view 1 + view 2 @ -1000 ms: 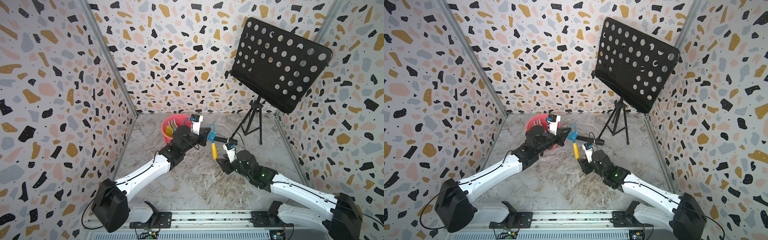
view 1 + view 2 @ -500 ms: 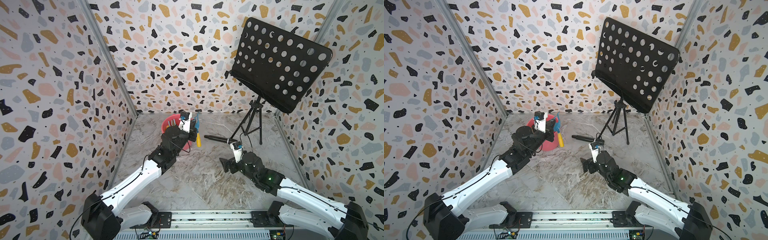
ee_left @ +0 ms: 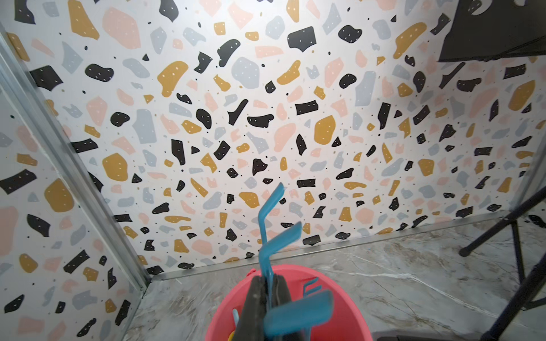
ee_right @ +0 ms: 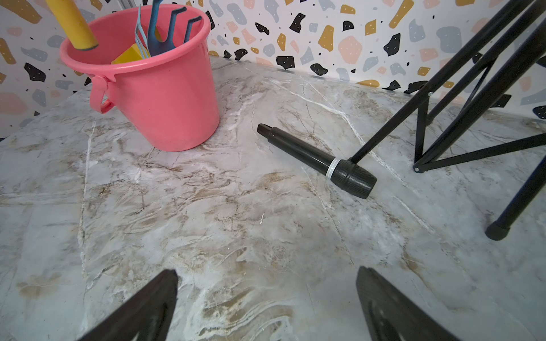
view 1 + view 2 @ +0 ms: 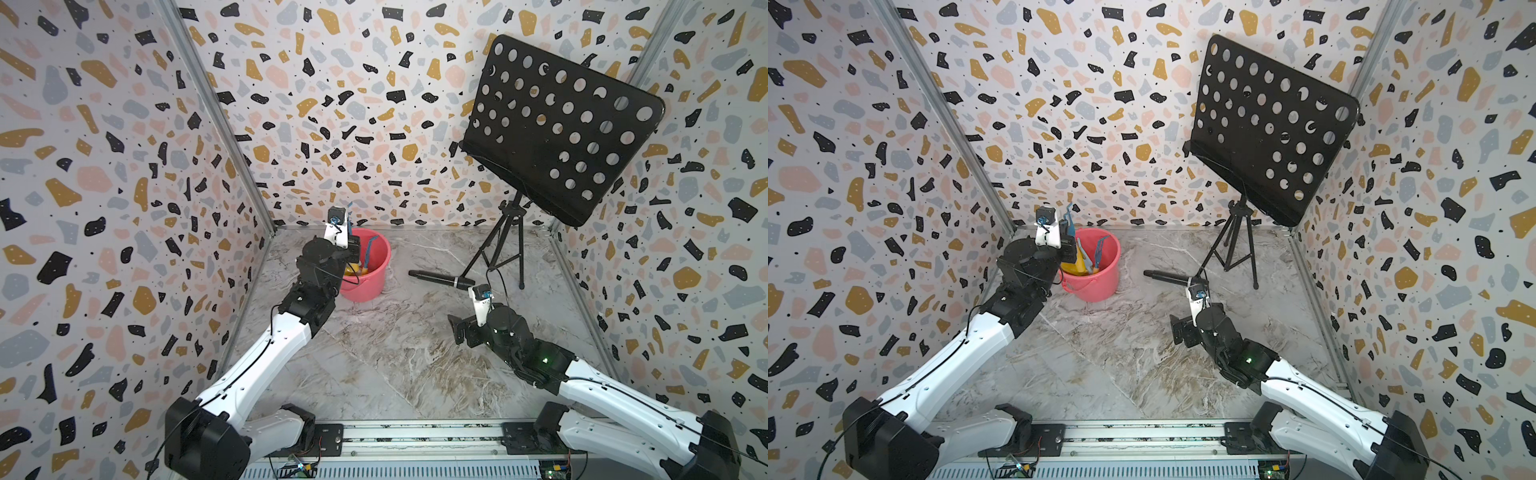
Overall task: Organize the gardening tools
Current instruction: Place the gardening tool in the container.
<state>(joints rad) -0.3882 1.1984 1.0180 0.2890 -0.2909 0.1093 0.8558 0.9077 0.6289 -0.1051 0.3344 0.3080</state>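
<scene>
The pink bucket's opening (image 5: pixel 374 252) (image 3: pixel 340 315) is below my left gripper, and the yellow handle of the blue fork already points down. My left gripper should lower the fork into the bucket next and let go of it.
My left gripper (image 3: pixel 267 290) is shut on a blue fork (image 3: pixel 276 233). It holds the fork tines-up over the pink bucket (image 5: pixel 368 286), at the back left in both top views. The fork's yellow handle (image 4: pixel 72 23) points down, its end inside the bucket (image 4: pixel 165 97). In the bucket stand a dark blue fork (image 4: pixel 168 32), a light-blue rake (image 4: pixel 140 35) and a yellow shovel (image 4: pixel 130 54). My right gripper (image 4: pixel 266 274) is open and empty, low over the floor right of centre (image 5: pixel 459 330).
A black microphone (image 5: pixel 440 279) lies on the marble floor between the bucket and the tripod legs (image 5: pixel 498 249) of a black perforated music stand (image 5: pixel 557 129) at the back right. Patterned walls close in three sides.
The right gripper opened, let go of the fork's handle and drew back. The left arm carried the fork from mid-floor back and left to above the bucket.
</scene>
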